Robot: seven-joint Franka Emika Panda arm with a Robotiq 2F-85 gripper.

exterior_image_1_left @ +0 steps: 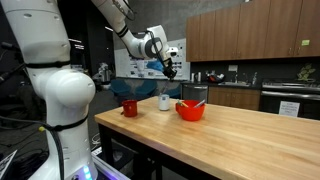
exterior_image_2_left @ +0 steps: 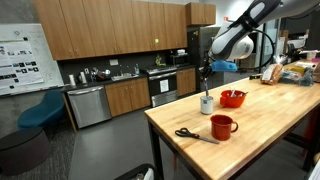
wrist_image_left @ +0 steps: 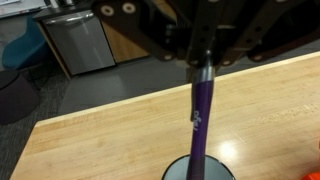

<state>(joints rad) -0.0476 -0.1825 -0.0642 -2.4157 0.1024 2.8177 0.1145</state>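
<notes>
I will move just slightly above the small white cup's opening (exterior_image_2_left: 207,98) (wrist_image_left: 214,170) and let go of the marker, because the opening is below my gripper and the purple marker runs down to it.
My gripper (exterior_image_1_left: 170,72) hangs above a small white cup (exterior_image_1_left: 165,102) on the wooden table (exterior_image_1_left: 250,135). It is shut on a purple marker (wrist_image_left: 201,115), held upright. In the wrist view the marker runs down from the jaws into the cup's round mouth (wrist_image_left: 200,170). In an exterior view the gripper (exterior_image_2_left: 207,68) holds the marker (exterior_image_2_left: 206,85) with its lower end at or just inside the cup (exterior_image_2_left: 206,104). A red mug (exterior_image_1_left: 129,107) stands beside the cup, and a red bowl (exterior_image_1_left: 190,110) on its other side.
Black-handled scissors (exterior_image_2_left: 192,134) lie near the table's end, by the red mug (exterior_image_2_left: 222,126). The red bowl (exterior_image_2_left: 232,98) holds a utensil. Bags and boxes (exterior_image_2_left: 290,72) sit at the table's far end. Kitchen cabinets and a dishwasher (exterior_image_2_left: 88,105) line the back wall.
</notes>
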